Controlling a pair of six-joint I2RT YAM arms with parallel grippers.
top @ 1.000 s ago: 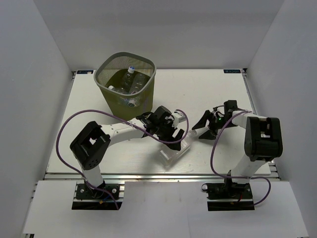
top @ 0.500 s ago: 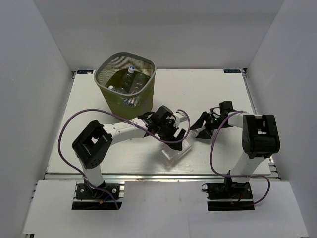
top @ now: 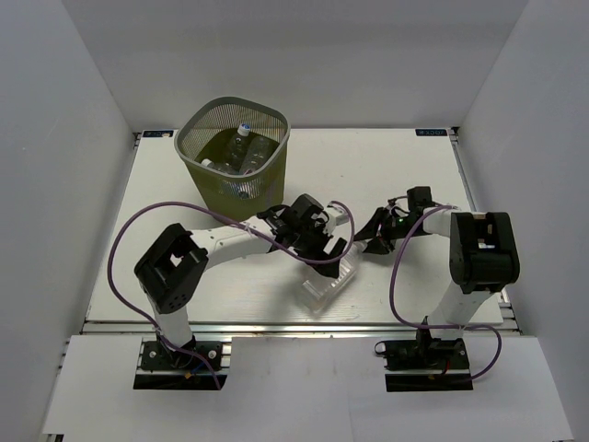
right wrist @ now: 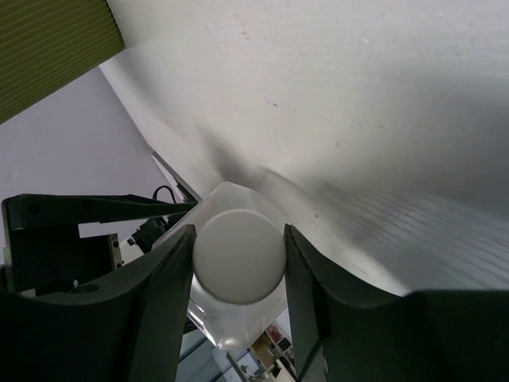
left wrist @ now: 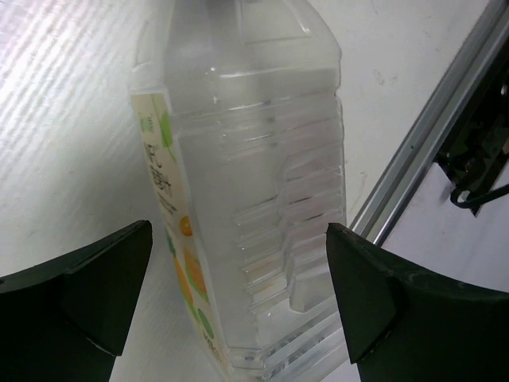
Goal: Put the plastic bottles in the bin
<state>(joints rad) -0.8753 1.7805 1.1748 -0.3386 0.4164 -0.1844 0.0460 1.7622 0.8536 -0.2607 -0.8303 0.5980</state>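
Note:
The bottle in my right gripper rises outward over the bin's rim next and its cap comes free, as the bin's opening lies outward, left in the top view.
A large clear square-sided ribbed bottle [top: 324, 284] with a white cap [right wrist: 238, 255] lies on the table between the arms. In the left wrist view it [left wrist: 254, 183] shows a label with orange and green marks. My left gripper [top: 329, 250] is open, its fingers [left wrist: 87, 294] straddling the bottle's body. My right gripper [top: 361, 247] is shut on the white cap, a finger [right wrist: 159, 302] pressed on each side. The olive-green mesh bin [top: 262, 189] stands at the far left and holds several clear bottles [top: 241, 152], one blue-capped.
The table's aluminium front rail [left wrist: 429, 151] runs close by the bottle's base. The bin's wall [right wrist: 48, 40] shows at the top left of the right wrist view. Purple cables [top: 124, 239] loop from both arms over the table.
My right gripper has moved left to the bottle's cap and closed on it. My left gripper has shifted slightly over the bottle's body. The bottle has barely moved.

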